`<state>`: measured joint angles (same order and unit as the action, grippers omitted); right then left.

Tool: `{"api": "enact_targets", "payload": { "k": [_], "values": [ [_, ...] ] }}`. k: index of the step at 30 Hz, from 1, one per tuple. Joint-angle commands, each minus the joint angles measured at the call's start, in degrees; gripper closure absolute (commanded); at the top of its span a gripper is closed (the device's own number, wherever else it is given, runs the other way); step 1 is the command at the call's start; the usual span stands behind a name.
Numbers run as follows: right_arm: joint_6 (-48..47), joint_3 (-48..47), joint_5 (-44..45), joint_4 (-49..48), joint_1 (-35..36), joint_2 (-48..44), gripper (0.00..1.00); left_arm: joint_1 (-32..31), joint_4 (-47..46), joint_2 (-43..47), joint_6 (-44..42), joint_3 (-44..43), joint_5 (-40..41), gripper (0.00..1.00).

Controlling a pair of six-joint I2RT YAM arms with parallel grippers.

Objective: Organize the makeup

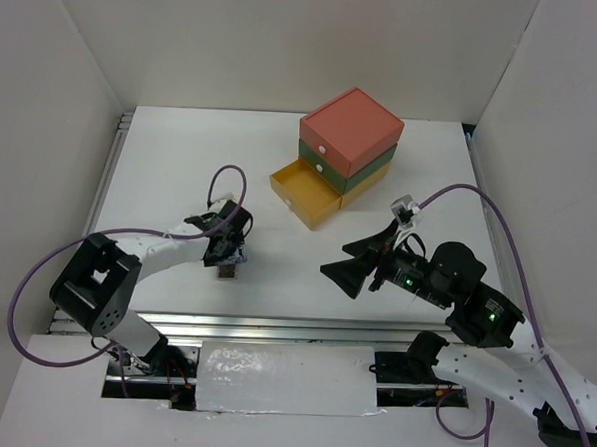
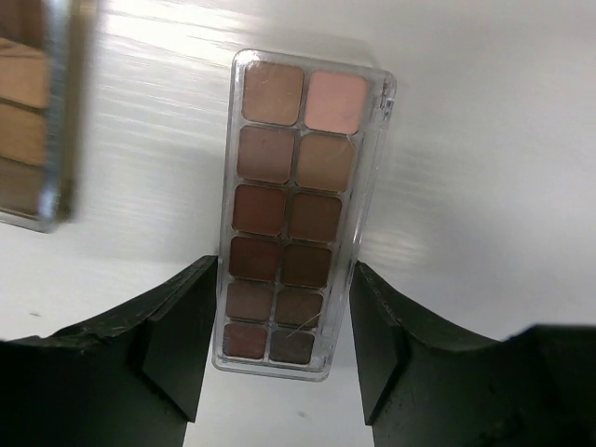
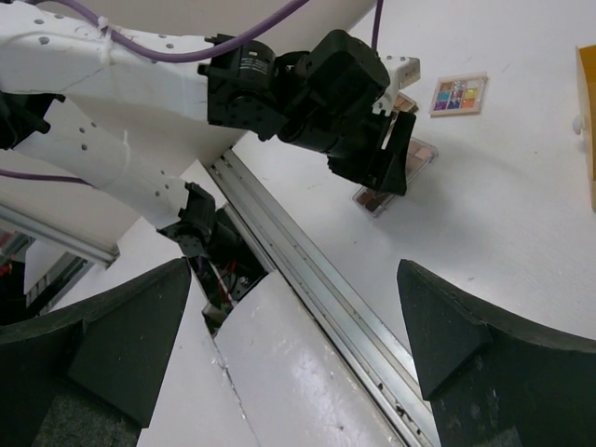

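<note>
My left gripper lifts the palette in the clear case outward and to its right in the top view next, over the open yellow drawer point(image 1: 305, 193), lowers and releases.
My left gripper point(image 1: 227, 250) point(image 2: 284, 279) is shut on a narrow brown eyeshadow palette point(image 2: 296, 186) in a clear case, gripping its long sides near one end. The palette's end pokes out below the gripper in the top view point(image 1: 226, 272), low over the table. A second brown palette point(image 2: 33, 112) lies just left of it. A small square multicolour palette point(image 3: 458, 94) lies on the table beyond the left gripper. My right gripper point(image 1: 348, 274) point(image 3: 293, 326) is open and empty, over the table's near edge. The compacts and tubes are out of view.
The stacked drawer box point(image 1: 349, 136), orange on green on yellow, stands at the back centre with its yellow bottom drawer point(image 1: 305, 196) pulled open toward the front left. A metal rail point(image 1: 273, 327) runs along the table's near edge.
</note>
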<state>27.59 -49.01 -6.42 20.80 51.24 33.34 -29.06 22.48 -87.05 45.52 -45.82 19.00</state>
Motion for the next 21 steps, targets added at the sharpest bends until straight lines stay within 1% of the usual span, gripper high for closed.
{"api": "enact_targets", "payload": {
  "k": [1,2,4,5,7,10,13,14,16,18,21],
  "values": [
    [-0.88,-1.61,2.1,0.21,0.52,-1.08,0.0,-4.68,0.19,3.27,2.64,-4.61,-1.95,0.8],
    [-0.96,-1.87,2.46,0.21,0.52,-1.52,0.0,-6.61,0.54,5.2,3.34,-7.32,-1.52,0.82],
    [-0.96,-1.87,3.25,0.65,0.35,-1.88,0.0,-9.16,0.9,6.71,4.23,-10.06,-0.9,0.82],
    [-0.79,-2.05,3.42,0.82,0.44,-2.23,0.0,-9.78,0.55,8.02,4.93,-12.6,-0.38,0.82],
    [-0.79,-2.49,3.78,1.7,0.44,-2.32,0.0,-11.36,-0.41,8.82,5.63,-14.99,0.07,0.82],
    [-1.05,-3.45,4.57,3.11,0.44,-2.41,0.0,-11.9,-6.91,8.48,6.42,-19.2,-0.63,0.8],
    [-0.7,-4.07,6.15,3.81,0.44,-2.93,0.0,-11.9,-13.49,4.26,7.13,-20.27,-0.99,0.8],
    [-0.53,-4.16,6.33,3.81,0.44,-3.19,0.0,-11.9,-15.95,2.25,11.48,-22.71,-0.64,0.79],
    [-0.26,-4.42,6.33,4.25,0.44,-3.63,0.0,-11.99,-23.59,-0.65,15.54,-22.56,0.33,0.77],
    [0.18,-4.6,7.82,4.95,0.44,-3.9,0.0,-11.72,-31.48,-2.77,18.28,-22.47,1.56,0.76],
    [0.7,-4.77,8.08,6.0,0.52,-4.6,0.0,-11.55,-37.23,-8.04,20.66,-24.22,4.19,0.73]
  ]
}}
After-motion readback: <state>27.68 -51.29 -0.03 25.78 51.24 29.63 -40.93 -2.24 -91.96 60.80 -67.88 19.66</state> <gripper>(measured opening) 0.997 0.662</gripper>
